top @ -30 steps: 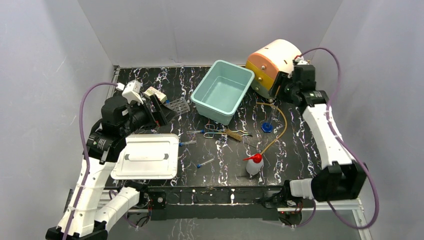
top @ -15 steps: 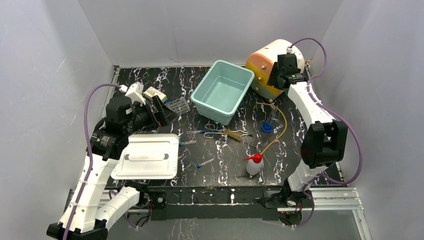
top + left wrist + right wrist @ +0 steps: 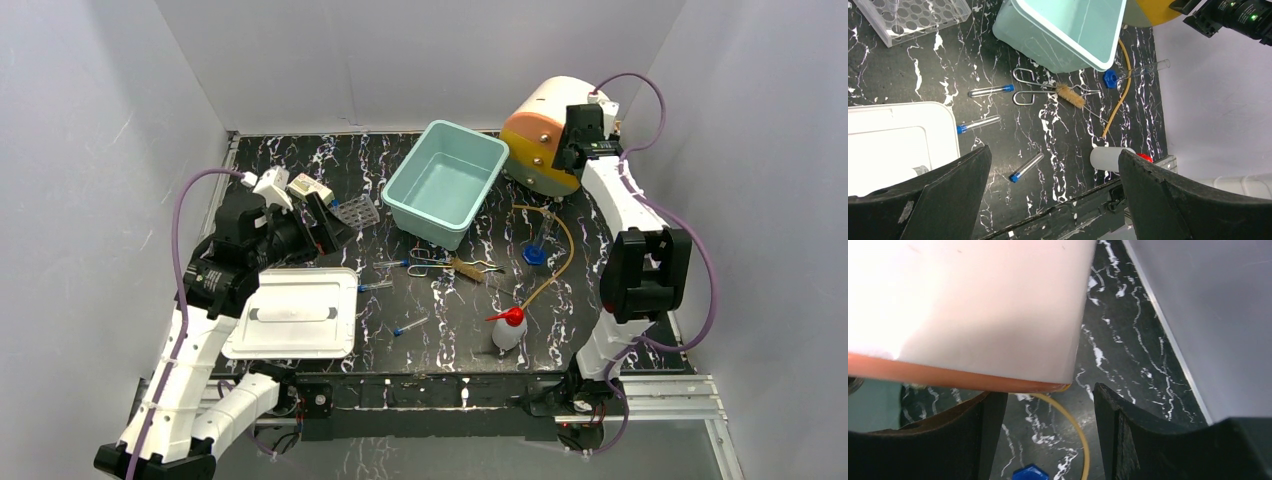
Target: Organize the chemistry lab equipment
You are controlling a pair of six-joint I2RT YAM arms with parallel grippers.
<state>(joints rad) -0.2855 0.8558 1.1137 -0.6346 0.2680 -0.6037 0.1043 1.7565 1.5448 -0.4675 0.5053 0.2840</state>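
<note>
My right gripper should draw back next and come down around the clear tube's upper end, which sticks up from the blue base, below the gripper and back from the drum (image 3: 540, 135).
The wash bottle (image 3: 508, 328) with its red nozzle stands near the front edge and shows in the left wrist view (image 3: 1108, 158). Three blue-capped tubes (image 3: 392, 264) (image 3: 990, 90) lie mid-table beside the metal tongs (image 3: 440, 262) (image 3: 1045, 88) and a brush (image 3: 1070, 95). Tan tubing (image 3: 560, 255) (image 3: 1075, 425) curves past the blue base (image 3: 534, 254) (image 3: 1110, 78). The grey rack (image 3: 355, 212) (image 3: 913, 15) lies by my left gripper (image 3: 335, 218) (image 3: 1053, 150), which is open and empty above the table. My right gripper (image 3: 562, 150) (image 3: 1048, 392) is open at the lower edge of the drum (image 3: 540, 135) (image 3: 973, 305).
A teal bin (image 3: 497, 150) (image 3: 1038, 40) stands at the back centre. A white tray (image 3: 295, 313) (image 3: 893, 140) lies at the front left. The orange and white drum sits at the back right by the wall. A clear cylinder stands upright on its blue base.
My right arm has swung in from the right and its gripper now sits against the drum, which has turned and tilted. The left arm has barely moved.
</note>
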